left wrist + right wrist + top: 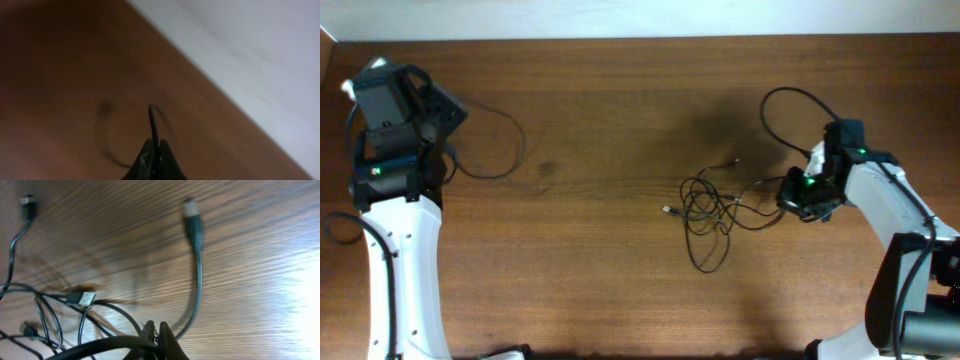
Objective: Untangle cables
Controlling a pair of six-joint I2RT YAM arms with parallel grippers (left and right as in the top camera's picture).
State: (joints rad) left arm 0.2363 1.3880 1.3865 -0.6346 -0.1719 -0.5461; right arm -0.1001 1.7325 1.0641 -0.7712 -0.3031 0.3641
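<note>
My left gripper goes down and to the left in the overhead view next and releases the thin cable, since open tabletop lies below it, away from the tangle.
Several thin black cables [710, 212] lie in a tangle on the wooden table, right of centre. My right gripper [788, 192] sits at the tangle's right edge. In the right wrist view this gripper [156, 329] is shut on one black cable [110, 343], with a round plug end [192, 216] and a flat silver plug [81, 298] lying beyond it. A separate thin cable [510, 150] loops across the table at the far left. My left gripper [448, 112] is by its upper end. The left wrist view shows that gripper [155, 146] shut on this cable [154, 120].
The table's far edge [640, 38] meets a white surface behind. The right arm's own thicker black cable [790, 100] arcs above the right gripper. A small plug end [668, 210] sticks out at the tangle's left side.
</note>
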